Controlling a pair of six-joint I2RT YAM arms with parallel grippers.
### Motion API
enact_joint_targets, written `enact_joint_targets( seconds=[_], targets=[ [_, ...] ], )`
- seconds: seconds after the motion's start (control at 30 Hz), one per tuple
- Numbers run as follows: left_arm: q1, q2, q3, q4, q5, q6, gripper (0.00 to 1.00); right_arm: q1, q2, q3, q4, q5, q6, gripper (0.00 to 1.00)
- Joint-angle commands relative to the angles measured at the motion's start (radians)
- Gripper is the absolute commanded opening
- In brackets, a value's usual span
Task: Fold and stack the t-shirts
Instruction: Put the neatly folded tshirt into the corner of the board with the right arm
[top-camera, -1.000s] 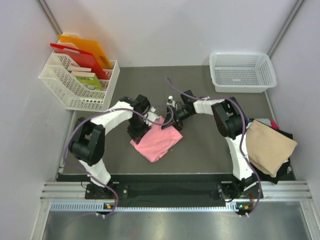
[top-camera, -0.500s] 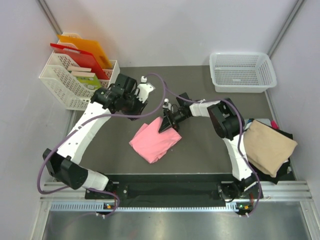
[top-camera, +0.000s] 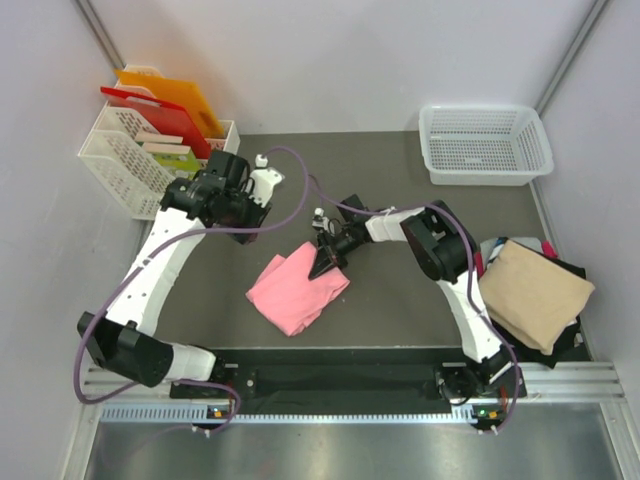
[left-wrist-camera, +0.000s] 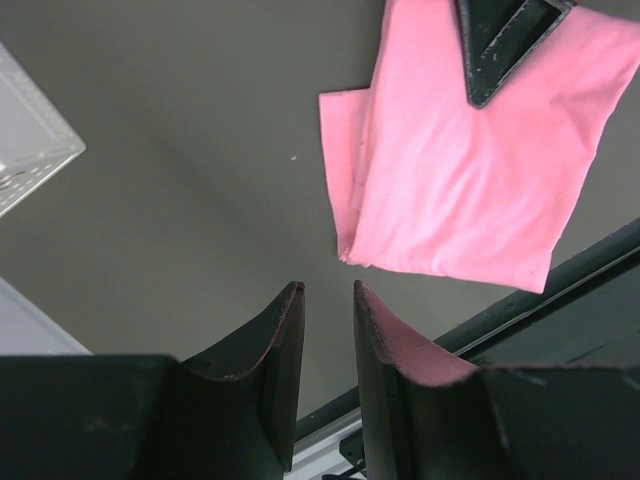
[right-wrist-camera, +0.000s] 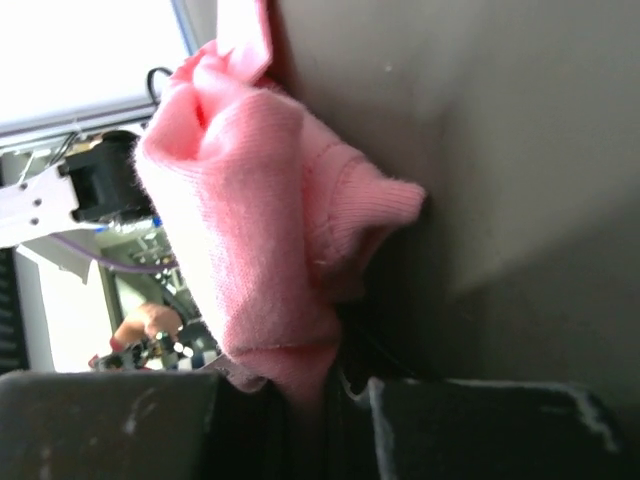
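I need to lift the pink t-shirt across with my right gripper next and let it go onto the folded tan-beige t-shirt (top-camera: 538, 298), which is to the right in the top view.
The folded salmon-pink t-shirt (top-camera: 296, 290) lies on the dark table in the middle. My right gripper (top-camera: 325, 263) is low at its right edge and shut on a bunched fold of the pink cloth (right-wrist-camera: 260, 200), which is pinched between the jaws. My left gripper (top-camera: 240, 212) hangs above the table to the upper left of the shirt, apart from it. Its fingers (left-wrist-camera: 285, 330) stand a little apart with nothing between them. From the left wrist the pink t-shirt (left-wrist-camera: 470, 190) shows ahead. A tan-beige t-shirt (top-camera: 535, 292) rests on dark cloth (top-camera: 563, 342) at the right edge.
An empty white mesh basket (top-camera: 485, 145) stands at the back right. At the back left a white rack (top-camera: 140, 180) holds orange and red boards. Cables loop from both arms over the table's middle. The table's front rail (top-camera: 340, 380) runs along the near edge.
My left arm rose off the pink shirt and swung back to the left. The right gripper closed on the shirt's right edge, and the shirt slid a little leftward and nearer.
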Motion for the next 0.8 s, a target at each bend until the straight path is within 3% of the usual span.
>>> enact_joint_targets(
  seconds=[0.0,0.37,0.63,0.77],
  targets=[
    [0.065,-0.051,-0.007,-0.032,0.003,0.043,0.32,0.032,0.009,-0.062,-0.04,0.177,0.03,0.0],
    [0.238,-0.048,-0.102,0.009,0.03,0.126,0.31,-0.026,-0.484,0.024,0.019,0.209,0.257,0.0],
    [0.252,-0.063,-0.137,0.027,0.04,0.115,0.31,-0.29,-0.892,-0.101,-0.104,0.258,0.302,0.0],
    [0.255,-0.091,-0.157,0.035,0.043,0.121,0.32,-0.448,-1.06,-0.146,-0.31,0.268,0.23,0.0]
  ],
)
